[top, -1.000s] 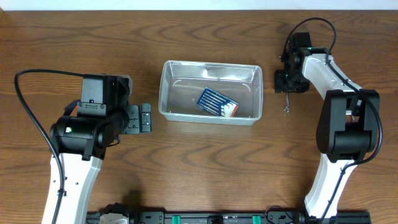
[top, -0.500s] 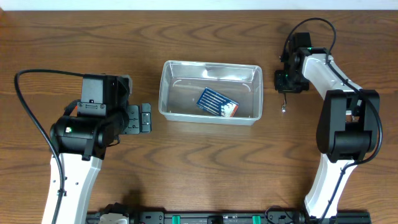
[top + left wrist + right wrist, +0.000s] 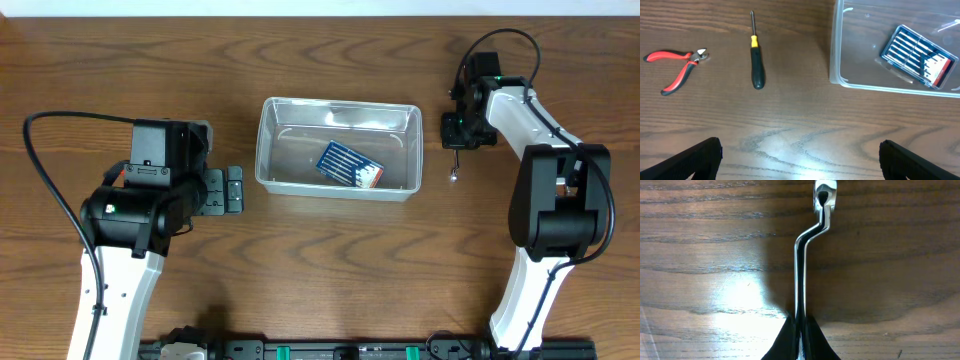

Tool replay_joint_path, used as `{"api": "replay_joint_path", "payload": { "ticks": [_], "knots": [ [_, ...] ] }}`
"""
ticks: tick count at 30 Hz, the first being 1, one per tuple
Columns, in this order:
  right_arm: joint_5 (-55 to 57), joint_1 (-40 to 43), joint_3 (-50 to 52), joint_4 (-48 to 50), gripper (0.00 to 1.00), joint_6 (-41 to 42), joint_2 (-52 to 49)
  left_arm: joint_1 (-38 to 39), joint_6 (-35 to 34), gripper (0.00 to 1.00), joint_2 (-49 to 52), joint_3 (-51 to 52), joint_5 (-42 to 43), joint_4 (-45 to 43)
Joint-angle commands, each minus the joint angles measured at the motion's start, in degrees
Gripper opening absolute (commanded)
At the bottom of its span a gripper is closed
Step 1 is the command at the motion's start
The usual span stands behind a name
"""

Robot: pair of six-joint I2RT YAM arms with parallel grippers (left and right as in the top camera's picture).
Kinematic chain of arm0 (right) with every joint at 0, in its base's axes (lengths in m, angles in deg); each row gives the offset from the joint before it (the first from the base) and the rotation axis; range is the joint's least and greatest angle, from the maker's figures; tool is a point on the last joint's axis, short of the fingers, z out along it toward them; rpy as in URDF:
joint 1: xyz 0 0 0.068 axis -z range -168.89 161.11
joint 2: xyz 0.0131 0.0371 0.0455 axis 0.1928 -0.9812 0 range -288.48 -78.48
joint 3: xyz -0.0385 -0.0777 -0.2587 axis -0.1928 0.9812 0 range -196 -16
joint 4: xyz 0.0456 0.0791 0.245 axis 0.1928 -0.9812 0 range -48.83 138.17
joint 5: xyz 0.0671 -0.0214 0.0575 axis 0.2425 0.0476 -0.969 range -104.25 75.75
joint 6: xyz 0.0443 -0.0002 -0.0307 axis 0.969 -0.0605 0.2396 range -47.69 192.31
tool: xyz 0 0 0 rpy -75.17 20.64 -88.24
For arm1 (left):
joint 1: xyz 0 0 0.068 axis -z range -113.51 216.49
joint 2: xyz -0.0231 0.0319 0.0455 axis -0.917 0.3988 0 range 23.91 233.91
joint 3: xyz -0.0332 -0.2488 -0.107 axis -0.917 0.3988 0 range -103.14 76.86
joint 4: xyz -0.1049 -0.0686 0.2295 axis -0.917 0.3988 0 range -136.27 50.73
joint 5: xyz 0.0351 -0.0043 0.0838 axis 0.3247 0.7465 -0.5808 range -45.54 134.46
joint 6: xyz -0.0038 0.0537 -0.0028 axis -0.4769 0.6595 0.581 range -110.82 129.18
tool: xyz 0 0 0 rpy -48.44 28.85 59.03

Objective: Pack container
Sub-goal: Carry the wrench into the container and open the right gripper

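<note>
Next, my right gripper rises, crosses to the left in the overhead view and lowers to release the wrench point(image 3: 455, 172) beyond the blue case, where the container's bottom is bare.
The clear plastic container point(image 3: 340, 103) stands at the table's middle and holds a blue flat case of bits point(image 3: 350, 165). Both also show in the left wrist view, the container point(image 3: 832, 50) and the case point(image 3: 918, 56). My right gripper point(image 3: 457, 140), to the right of the container, is shut on a slim metal wrench point(image 3: 455, 172). In the right wrist view the fingers point(image 3: 800, 325) pinch the wrench's shaft point(image 3: 801, 255), and its ring end points away over bare wood. My left gripper point(image 3: 232, 190) is open and empty, left of the container, also seen in the left wrist view point(image 3: 800, 160).
Red-handled pliers point(image 3: 677, 70) and a black screwdriver with a yellow collar point(image 3: 756, 60) lie on the wood left of the container; the overhead view hides them under my left arm. The table's far edge runs along the top point(image 3: 320, 12).
The wrench's free end has shifted slightly to the left under my right gripper. The left arm has not moved.
</note>
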Motion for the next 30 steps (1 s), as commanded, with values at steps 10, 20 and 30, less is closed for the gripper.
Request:
{"api": "replay_joint_path", "payload": {
  "ticks": [10, 20, 30],
  "knots": [
    [-3.6, -5.5, -15.0, -3.1, 0.01, -13.2, 17.2, 0.0, 0.8, 0.98, 0.0, -1.4, -0.7, -0.1],
    [-3.7, -23.1, -15.6, -13.1, 0.01, -37.9, 22.5, 0.0, 0.8, 0.98, 0.0, -1.4, -0.7, -0.1],
    [-5.1, -27.7, -12.7, -12.1, 0.01, -44.0, 9.1, 0.0, 0.8, 0.98, 0.0, -1.4, -0.7, 0.0]
  ]
}}
